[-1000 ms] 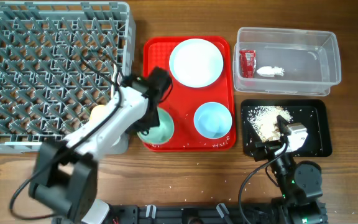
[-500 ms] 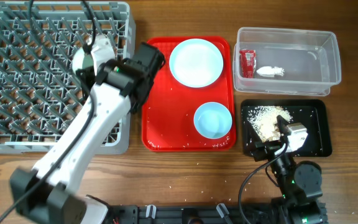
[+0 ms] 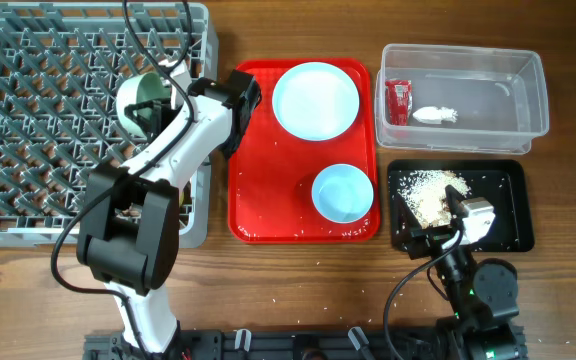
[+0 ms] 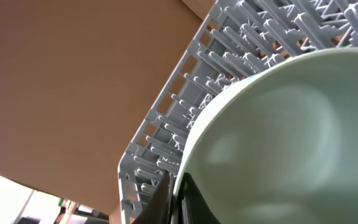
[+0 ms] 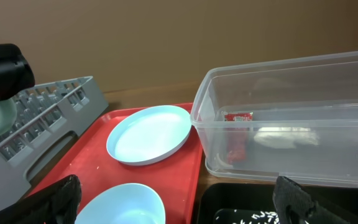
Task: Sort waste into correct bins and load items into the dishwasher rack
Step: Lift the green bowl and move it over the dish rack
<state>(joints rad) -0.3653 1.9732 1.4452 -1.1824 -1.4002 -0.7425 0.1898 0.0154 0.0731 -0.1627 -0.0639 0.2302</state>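
I should next lower the tilted mint-green bowl with my left gripper among the rack's wires by the rack's edge near the red tray; it still hangs above them.
My left gripper (image 3: 158, 110) is shut on the rim of the mint-green bowl (image 3: 144, 100), holding it tilted over the right part of the grey dishwasher rack (image 3: 28, 120). The bowl (image 4: 291, 137) fills the left wrist view, with the jaws (image 4: 174, 196) pinching its edge. The pale plate (image 3: 315, 99) and light-blue bowl (image 3: 342, 192) sit on the red tray (image 3: 258, 200). The red sachet (image 3: 397, 101) and white napkin (image 3: 434, 115) lie in the clear tub (image 3: 528, 90). Food scraps (image 3: 430, 193) lie in the black tray (image 3: 508, 215). My right gripper (image 5: 179, 202) is open, low over the black tray.
The red tray lies between the rack and the bins. A few crumbs lie on the wooden table in front of the tray. The yellow cup, fork and spoon are not visible.
My left arm lifted the mint-green bowl off the red tray and carried it left and back over the rack. The right arm has not moved.
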